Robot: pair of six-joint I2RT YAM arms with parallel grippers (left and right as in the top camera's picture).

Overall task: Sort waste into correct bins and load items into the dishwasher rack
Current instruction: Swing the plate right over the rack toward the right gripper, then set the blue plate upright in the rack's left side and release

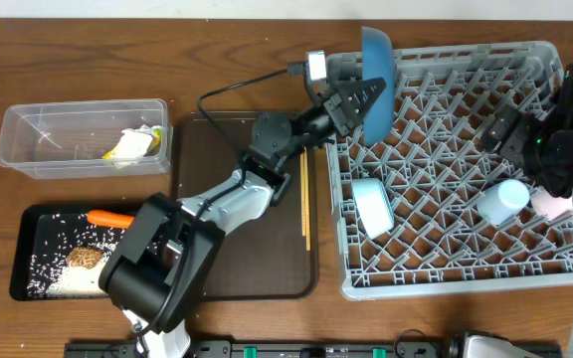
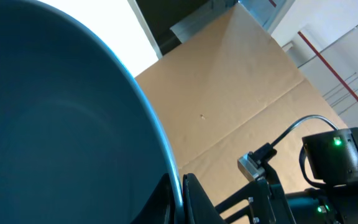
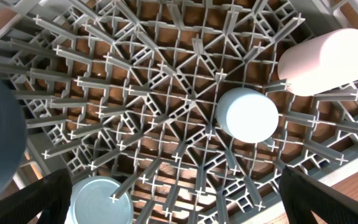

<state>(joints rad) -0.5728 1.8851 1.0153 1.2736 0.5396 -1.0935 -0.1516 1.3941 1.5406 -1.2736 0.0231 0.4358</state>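
My left gripper should next lower the upright plate toward the rack's far corner (image 1: 348,68) by the brown tray and then let go of the plate's rim, because that corner is below it.
My left gripper (image 1: 358,99) (image 2: 180,199) is shut on the rim of the large dark blue plate (image 1: 377,78) (image 2: 61,124), holding it upright on edge over the back left corner of the grey dishwasher rack (image 1: 446,283). My right gripper (image 1: 505,129) (image 3: 179,202) hangs open and empty over the rack's right side. In the rack lie the pale blue bowl (image 1: 371,204) (image 3: 101,200), the light blue cup (image 1: 502,201) (image 3: 247,115) and the pink cup (image 1: 555,207) (image 3: 328,62). The chopsticks (image 1: 306,199) lie on the brown tray.
The clear tub (image 1: 83,137) at the left holds the yellow-and-black wrapper and tissue (image 1: 132,146). The black tray (image 1: 23,239) holds the carrot (image 1: 110,218), rice (image 1: 58,278) and brown lump (image 1: 85,258). The dark brown serving tray (image 1: 217,199) lies under my left arm.
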